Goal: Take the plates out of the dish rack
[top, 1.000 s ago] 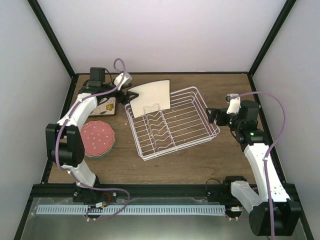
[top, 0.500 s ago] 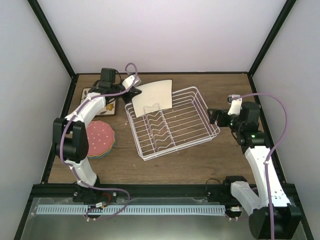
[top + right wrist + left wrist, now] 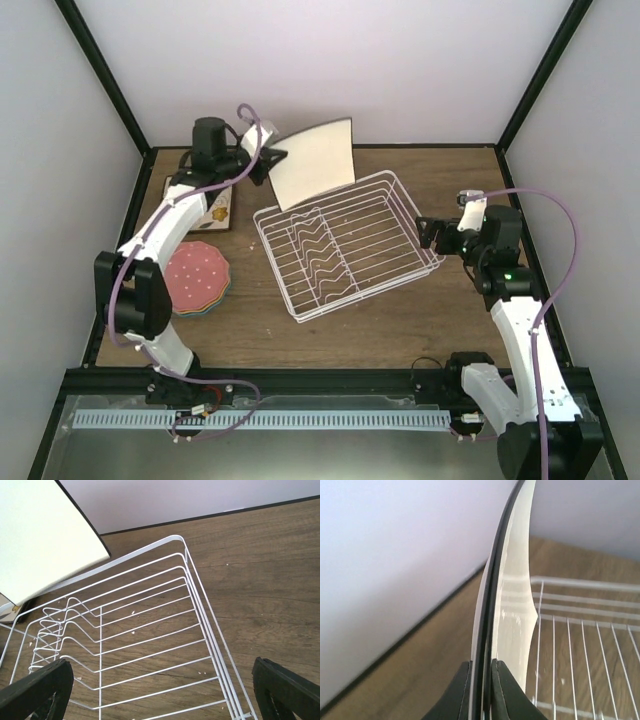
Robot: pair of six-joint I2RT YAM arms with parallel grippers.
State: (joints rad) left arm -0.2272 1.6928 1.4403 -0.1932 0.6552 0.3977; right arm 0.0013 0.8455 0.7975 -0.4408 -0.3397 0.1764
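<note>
The cream plate (image 3: 315, 160) and the floral square plate (image 3: 218, 212) are both square, so my left gripper should swing to the left in the top view, lower the cream plate onto the floral one and let it go.
A plain cream square plate (image 3: 315, 160) hangs tilted in the air above the back left corner of the white wire dish rack (image 3: 400, 215). My left gripper (image 3: 270, 165) is shut on its left edge. In the left wrist view the plate (image 3: 515, 605) stands edge-on, pinched between the two black fingers (image 3: 481, 682). The rack (image 3: 150, 630) holds no plates. My right gripper (image 3: 432, 232) is open at the rack's right rim, its fingers (image 3: 35, 690) spread wide to either side of that rim.
A stack of round plates with a pink dotted one on top (image 3: 196, 277) sits on the table at the left. A floral square plate (image 3: 216, 211) lies behind it, under the left arm. The back wall is close behind the lifted plate.
The left gripper closed on the cream plate and lifted it up and back out of the rack. The rack shifted slightly. The right arm barely moved.
</note>
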